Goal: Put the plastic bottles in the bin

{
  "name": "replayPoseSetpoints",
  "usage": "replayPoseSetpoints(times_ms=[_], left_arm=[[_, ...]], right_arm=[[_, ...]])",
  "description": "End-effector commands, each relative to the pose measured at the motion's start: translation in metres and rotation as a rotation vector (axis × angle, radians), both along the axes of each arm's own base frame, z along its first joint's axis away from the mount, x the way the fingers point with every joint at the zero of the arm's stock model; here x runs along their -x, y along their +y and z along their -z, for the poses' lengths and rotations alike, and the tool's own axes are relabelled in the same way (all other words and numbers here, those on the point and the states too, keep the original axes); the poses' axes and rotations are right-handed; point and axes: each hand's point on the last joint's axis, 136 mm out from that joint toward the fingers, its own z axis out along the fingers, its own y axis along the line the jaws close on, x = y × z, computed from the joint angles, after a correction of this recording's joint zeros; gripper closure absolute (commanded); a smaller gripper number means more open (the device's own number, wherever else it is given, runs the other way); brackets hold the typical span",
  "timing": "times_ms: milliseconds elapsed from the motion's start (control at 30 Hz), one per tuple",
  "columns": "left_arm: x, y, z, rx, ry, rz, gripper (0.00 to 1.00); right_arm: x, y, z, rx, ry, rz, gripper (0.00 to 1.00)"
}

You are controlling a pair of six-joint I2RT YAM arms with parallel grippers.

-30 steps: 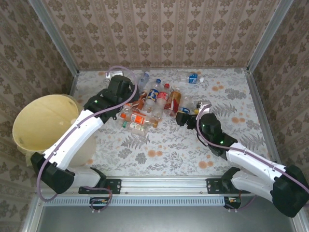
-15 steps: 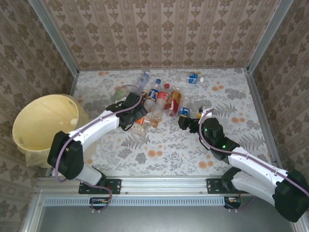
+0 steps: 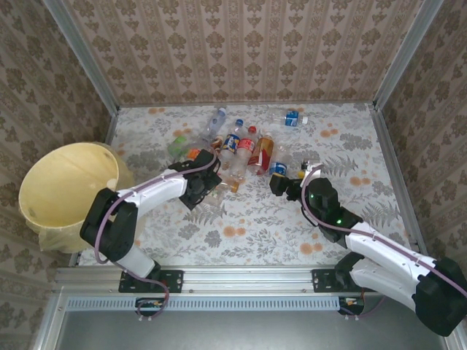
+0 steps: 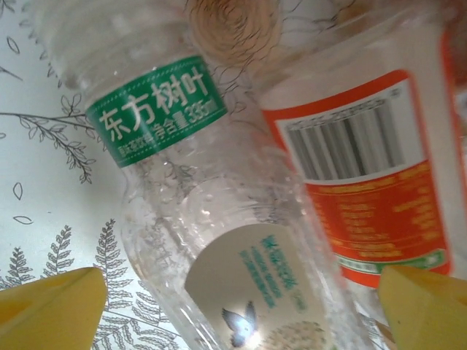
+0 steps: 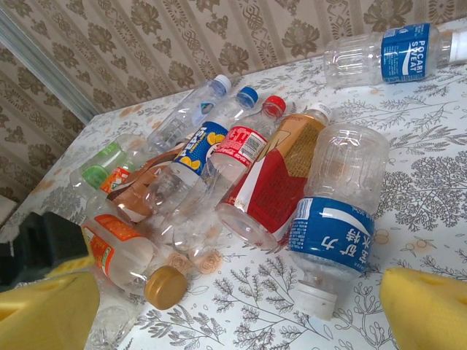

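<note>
I need to turn my left gripper next to line up with the slanted green-labelled bottle, then lower it around the bottle's body by the green band and close.
Several plastic bottles (image 3: 241, 149) lie in a heap mid-table. My left gripper (image 3: 201, 191) is low at the heap's near left edge. It is open, its yellow fingers either side of a clear green-labelled bottle (image 4: 211, 211) without touching it, the left gripper (image 4: 241, 306) close over it. An orange-labelled bottle (image 4: 372, 168) lies beside that one. My right gripper (image 3: 281, 182) is open at the heap's right end. In its wrist view the right gripper (image 5: 241, 306) faces a blue-labelled, white-capped bottle (image 5: 336, 226) and an orange-labelled, gold-capped bottle (image 5: 120, 251). The pale yellow bin (image 3: 66, 189) stands far left.
A lone blue-labelled bottle (image 3: 290, 118) lies near the back wall, and a green bottle (image 3: 179, 144) lies left of the heap. Patterned walls close the table on three sides. A metal rail (image 3: 241, 277) runs along the near edge.
The left arm swung from the heap's back left down to its near side and lowered, so its fingers now flank the green-labelled bottle. The right arm barely shifted.
</note>
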Motion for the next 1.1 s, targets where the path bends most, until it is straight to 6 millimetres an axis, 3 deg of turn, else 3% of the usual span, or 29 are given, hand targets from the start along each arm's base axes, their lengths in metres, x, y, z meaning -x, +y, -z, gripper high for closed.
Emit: replayPoseSetpoints(times_ms=[0, 367, 600, 933, 1067], left_arm=[[0.009, 0.003, 0.006, 0.015, 0.024, -0.027, 0.06], [0.025, 0.026, 0.021, -0.041, 0.023, 0.064, 0.2], [0.007, 0.018, 0.024, -0.062, -0.041, 0.227, 0.25], [0.009, 0.017, 0.042, -0.118, -0.031, 0.39, 0.26], [0.006, 0.012, 0.039, -0.108, -0.049, 0.432, 0.32]], right_arm=[[0.0, 0.0, -0.001, 0.012, -0.014, -0.01, 0.0], [-0.001, 0.002, 0.002, 0.014, -0.004, -0.015, 0.0], [-0.002, 0.005, 0.003, 0.003, 0.008, -0.024, 0.0], [-0.003, 0.007, 0.005, 0.002, 0.016, -0.027, 0.0], [-0.004, 0.008, 0.005, 0.001, 0.02, -0.031, 0.0]])
